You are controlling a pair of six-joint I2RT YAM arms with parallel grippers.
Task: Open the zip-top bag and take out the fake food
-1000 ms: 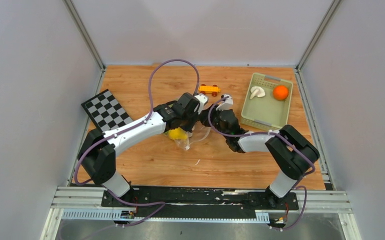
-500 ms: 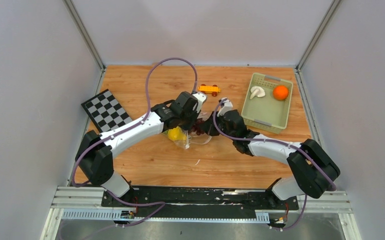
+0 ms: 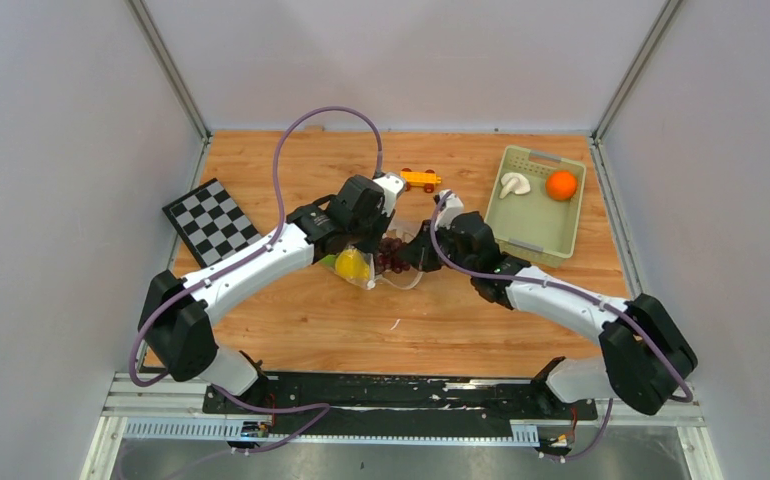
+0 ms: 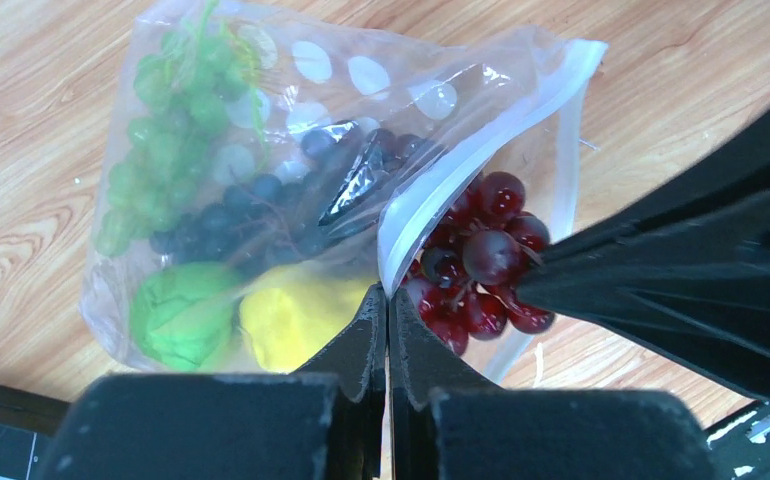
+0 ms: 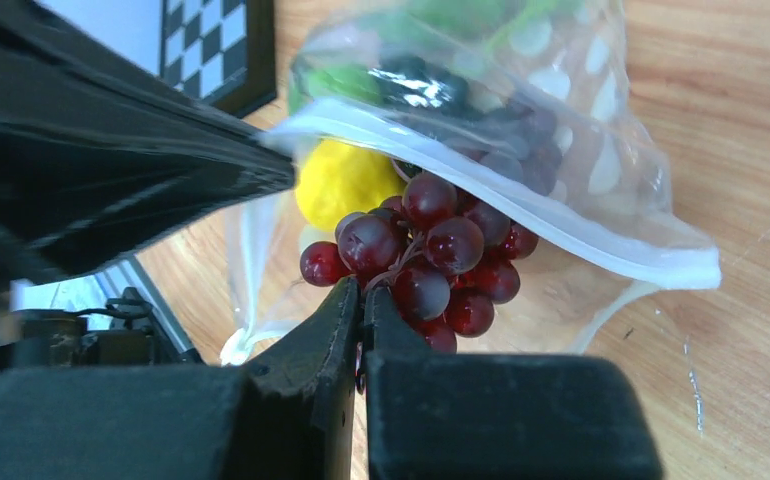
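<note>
The right gripper rises next and carries the grapes to the right in the top view, releasing them over the tray's bare bottom, since it has room.
The zip-top bag [image 4: 261, 150] lies on the table with its mouth open; it also shows in the top view [image 3: 401, 278] and the right wrist view [image 5: 561, 140]. Inside are a yellow lemon [image 4: 291, 315], a green leafy piece [image 4: 176, 315], green grapes [image 4: 156, 150] and dark grapes [image 4: 231, 220]. My left gripper [image 4: 388, 295] is shut on the bag's white zip strip; it is seen from above in the top view [image 3: 369, 255]. My right gripper [image 5: 364, 295] is shut on the stem of a dark red grape bunch [image 5: 431, 250] at the bag's mouth, and it also shows from above [image 3: 408, 258].
A green tray [image 3: 521, 235] at the back right holds a white mushroom [image 3: 513, 184] and an orange ball [image 3: 561, 185]. An orange-yellow toy car [image 3: 419, 179] sits just behind the grippers. A checkerboard [image 3: 213, 218] lies at the left.
My right arm has drawn back to the right at the bag's mouth, and the red grape bunch now shows between the two grippers. My left arm has shifted a little left, still holding the bag.
</note>
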